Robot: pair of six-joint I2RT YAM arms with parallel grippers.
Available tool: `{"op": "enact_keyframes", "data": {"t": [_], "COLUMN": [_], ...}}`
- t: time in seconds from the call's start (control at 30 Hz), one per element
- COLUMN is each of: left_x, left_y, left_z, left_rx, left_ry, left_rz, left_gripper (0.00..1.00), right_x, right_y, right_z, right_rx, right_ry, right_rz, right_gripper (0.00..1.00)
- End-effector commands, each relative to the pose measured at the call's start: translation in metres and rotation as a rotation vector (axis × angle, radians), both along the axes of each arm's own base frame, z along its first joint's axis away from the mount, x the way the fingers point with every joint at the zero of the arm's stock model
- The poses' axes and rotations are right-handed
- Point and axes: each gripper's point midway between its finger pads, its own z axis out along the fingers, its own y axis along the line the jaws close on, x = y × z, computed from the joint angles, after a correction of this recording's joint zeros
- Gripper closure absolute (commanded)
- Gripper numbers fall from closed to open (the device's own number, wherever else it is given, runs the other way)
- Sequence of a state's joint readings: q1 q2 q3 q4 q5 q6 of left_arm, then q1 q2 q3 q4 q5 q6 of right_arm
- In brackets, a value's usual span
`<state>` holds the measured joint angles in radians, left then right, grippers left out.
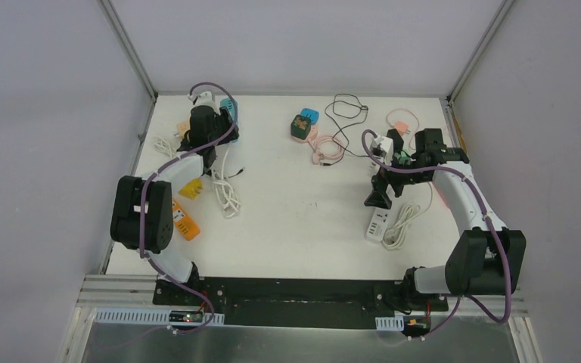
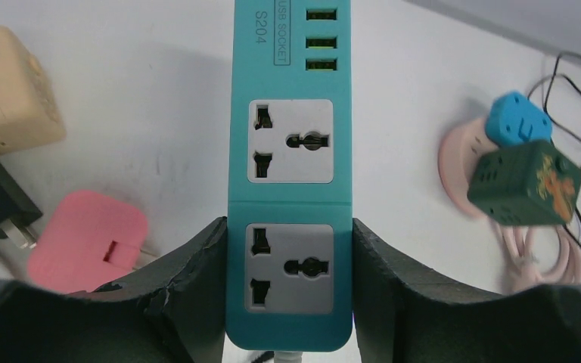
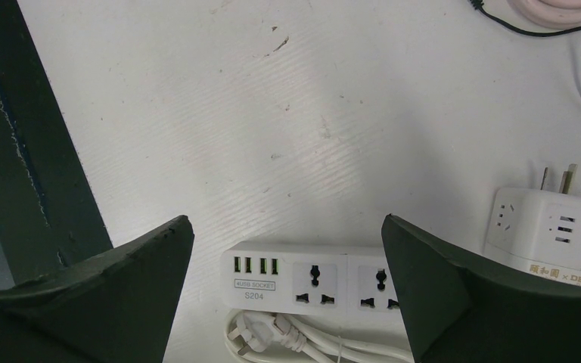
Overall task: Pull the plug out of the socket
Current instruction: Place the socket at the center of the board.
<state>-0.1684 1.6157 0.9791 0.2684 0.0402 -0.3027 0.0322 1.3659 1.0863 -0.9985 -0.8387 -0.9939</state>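
The left gripper brings the teal power strip (image 2: 289,189) down onto the bare tabletop below it, beside the pink adapter, next, then releases it once it rests there.
A teal power strip (image 2: 289,189) lies between my left gripper's fingers (image 2: 197,265), which press on both of its long sides near the cord end. My left gripper (image 2: 289,227) is shut on it at the far left of the table (image 1: 206,128). Its two visible sockets are empty. My right gripper (image 3: 287,227) is open and hovers above a white power strip (image 3: 310,276), which also shows in the top view (image 1: 378,223). That strip's visible sockets are empty too, and its own white plug (image 3: 268,333) lies loose beside it. A blue adapter and a green cube appear plugged into a round pink power strip.
Near the teal strip lie a pink adapter (image 2: 87,238), a beige adapter (image 2: 7,91), and a green cube (image 2: 526,181) with a blue one on a round pink power strip. A white adapter (image 3: 552,234) sits by the white strip. An orange item (image 1: 185,223) and a white cord (image 1: 227,193) lie at the left.
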Motion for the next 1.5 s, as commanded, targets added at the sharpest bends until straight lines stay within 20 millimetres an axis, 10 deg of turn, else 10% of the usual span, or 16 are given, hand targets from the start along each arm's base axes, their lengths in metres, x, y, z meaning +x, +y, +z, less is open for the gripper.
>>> {"op": "enact_keyframes", "data": {"t": [0.0,0.7,0.9,1.1,1.47], "left_x": [0.042,0.083,0.08,0.076,0.049], "left_y": [0.021,0.059,0.062,0.06,0.052], "left_z": [0.043,-0.069,-0.08,-0.065,0.014], "left_rx": [-0.055,-0.061,-0.087,-0.098,-0.023], "left_ry": [-0.104,0.296,0.345,0.338,0.18], "left_rz": [0.13,0.256,0.24,0.21,0.076], "left_gripper": [1.0,1.0,0.67,0.35,0.27], "right_x": [0.0,0.0,0.0,0.0,0.0], "right_y": [0.003,0.002,0.002,0.001,0.001], "right_z": [0.005,0.001,0.001,-0.001,0.0], "right_rx": [0.031,0.02,0.02,0.017,0.02], "right_ry": [-0.026,-0.02,-0.018,-0.012,-0.013], "right_rz": [0.023,0.023,0.023,0.023,0.022], "right_gripper": [0.0,0.0,0.0,0.0,0.0]}}
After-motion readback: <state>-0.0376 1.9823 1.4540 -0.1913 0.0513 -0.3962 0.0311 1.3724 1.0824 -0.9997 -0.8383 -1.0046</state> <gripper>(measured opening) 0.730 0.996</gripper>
